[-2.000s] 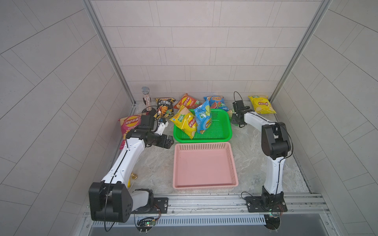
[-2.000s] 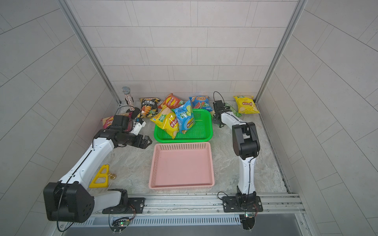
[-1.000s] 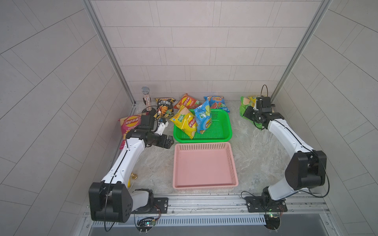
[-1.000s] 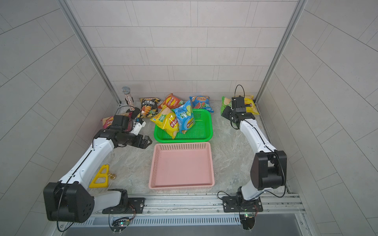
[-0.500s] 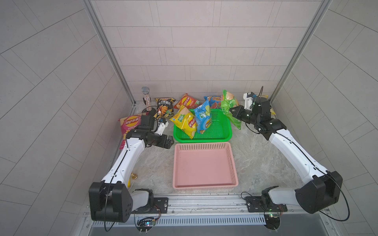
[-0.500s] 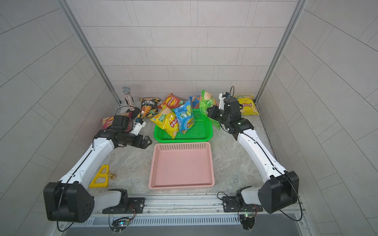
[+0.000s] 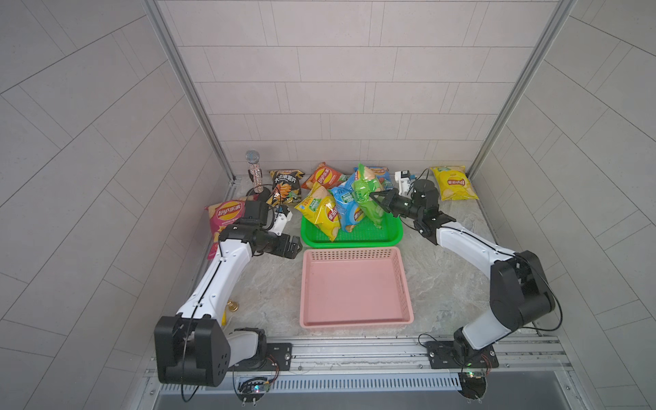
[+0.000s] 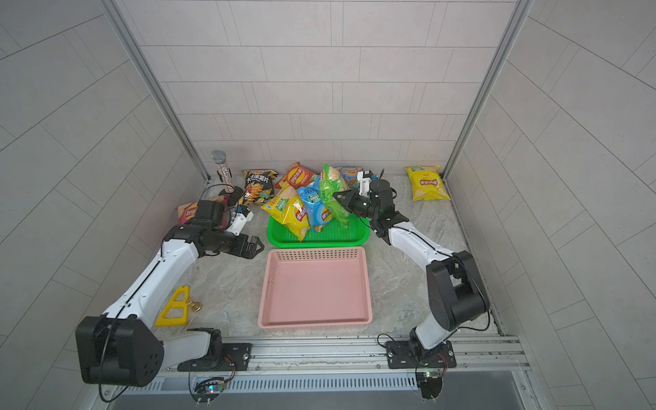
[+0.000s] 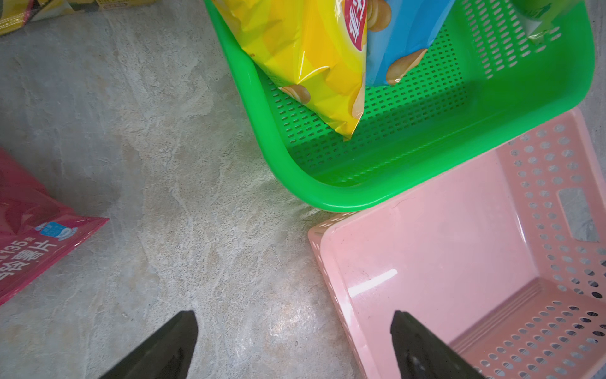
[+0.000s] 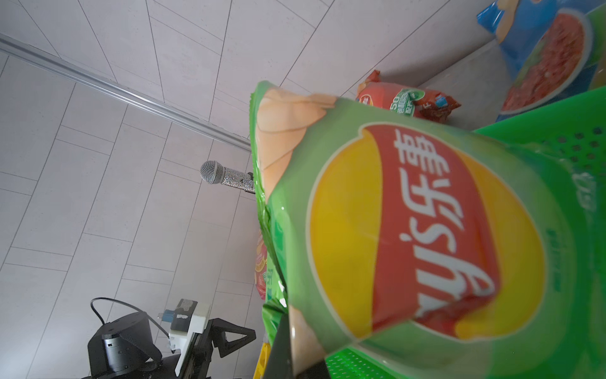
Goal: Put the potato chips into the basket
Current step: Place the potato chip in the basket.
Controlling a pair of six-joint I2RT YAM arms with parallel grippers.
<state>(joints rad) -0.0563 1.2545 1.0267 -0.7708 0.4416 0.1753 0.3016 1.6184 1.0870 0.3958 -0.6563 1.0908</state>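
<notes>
The free bottom of the green basket beside the leaning blue bag is below my right gripper. My right gripper will lower the green bag onto that part of the bottom next and let go.
My right gripper (image 7: 372, 195) is shut on a green bag of potato chips (image 7: 366, 198), holding it upright over the right half of the green basket (image 7: 351, 237). The bag's logo fills the right wrist view (image 10: 423, 236). A yellow bag (image 7: 321, 213) and a blue bag (image 7: 346, 209) lean inside that basket. My left gripper (image 7: 294, 245) hangs open and holds nothing, low over the table left of the pink basket (image 7: 355, 287); in the left wrist view (image 9: 293, 331) bare stone shows between its fingers. On the table lie magenta (image 7: 227, 214), black (image 7: 284, 184), orange-red (image 7: 324, 177), blue (image 7: 381, 174) and yellow (image 7: 452, 182) bags.
A glittery microphone (image 7: 253, 174) stands on its stand in the back left corner. A yellow triangular piece (image 8: 175, 309) and a small brass object (image 7: 232, 305) lie beside the left arm. Tiled walls close in the left, back and right sides.
The right arm has swung from the back right corner leftward, carrying the green bag to above the green basket. The left arm has not moved.
</notes>
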